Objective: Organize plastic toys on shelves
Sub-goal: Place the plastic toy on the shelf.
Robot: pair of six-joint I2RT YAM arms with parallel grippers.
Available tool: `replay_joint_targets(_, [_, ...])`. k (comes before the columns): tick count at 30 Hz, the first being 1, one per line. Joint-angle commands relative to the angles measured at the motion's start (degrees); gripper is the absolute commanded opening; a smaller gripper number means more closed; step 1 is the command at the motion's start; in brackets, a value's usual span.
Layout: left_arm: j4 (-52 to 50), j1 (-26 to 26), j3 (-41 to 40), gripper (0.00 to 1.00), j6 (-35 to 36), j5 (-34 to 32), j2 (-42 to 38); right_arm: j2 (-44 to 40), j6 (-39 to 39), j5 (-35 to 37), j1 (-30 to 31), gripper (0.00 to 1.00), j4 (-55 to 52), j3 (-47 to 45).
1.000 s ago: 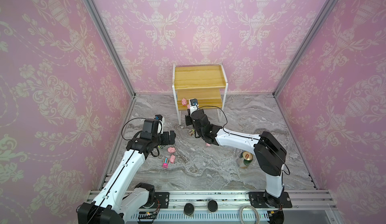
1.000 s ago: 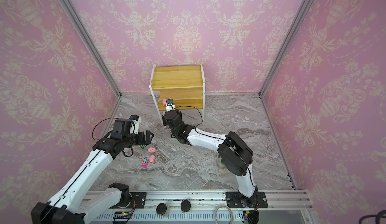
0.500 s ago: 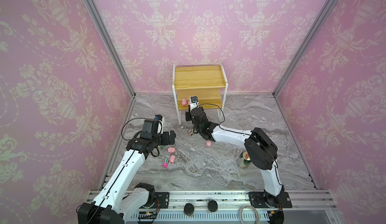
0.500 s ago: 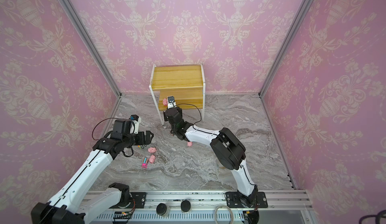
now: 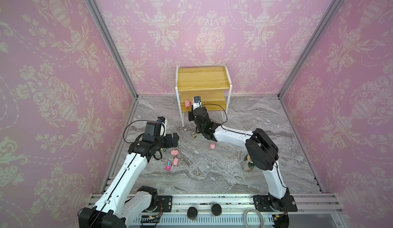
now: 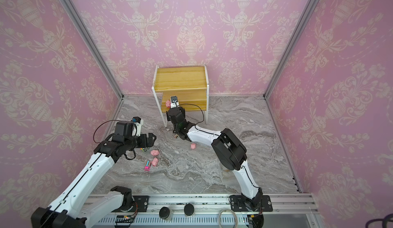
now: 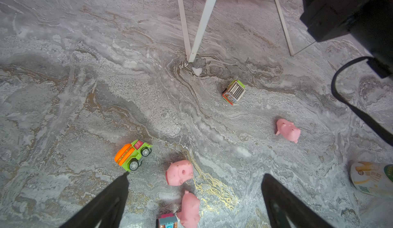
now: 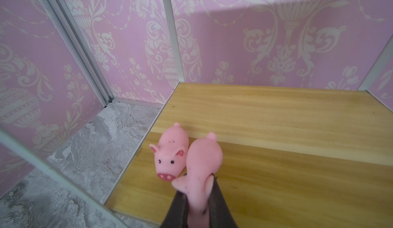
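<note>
My right gripper's pig eases outward next, clear of the standing pig touching it, then goes down and is released, as bare board lies below and outward beside that pig.
My right gripper (image 8: 197, 186) is shut on a pink pig (image 8: 202, 158), held just above the front left corner of the lower board (image 8: 276, 131) of the shelves (image 5: 203, 79). Another pig (image 8: 170, 152) stands on that board, touching the held one. My left gripper (image 7: 195, 174) hangs open over the floor, above two pigs (image 7: 179, 171) (image 7: 189, 207) and a pink-blue truck (image 7: 168, 221). An orange-green truck (image 7: 133, 154) lies by one fingertip. A brown-green truck (image 7: 233, 92) and a further pig (image 7: 287, 130) lie nearer the shelf legs.
A drink can (image 5: 247, 163) stands on the marble floor behind my right arm's elbow. The thin white shelf legs (image 7: 200, 25) stand close to the brown-green truck. Pink walls enclose the cell on three sides. The upper shelf board (image 6: 180, 78) is bare.
My right arm has stretched further toward the shelves, its elbow swinging left, bringing the held pig beside the pig on the lower board. The left arm has not moved.
</note>
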Motion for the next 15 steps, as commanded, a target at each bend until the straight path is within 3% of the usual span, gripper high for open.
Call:
replay_joint_targets(1, [0.0, 0.4, 0.1, 0.99, -0.3, 1.0, -0.8, 1.0, 1.0, 0.3, -0.7, 0.16, -1.0, 1.7])
replay_joint_targets(15, [0.0, 0.4, 0.1, 0.99, -0.3, 1.0, -0.9, 3.9, 3.2, -1.8, -2.3, 0.18, -4.4, 4.8])
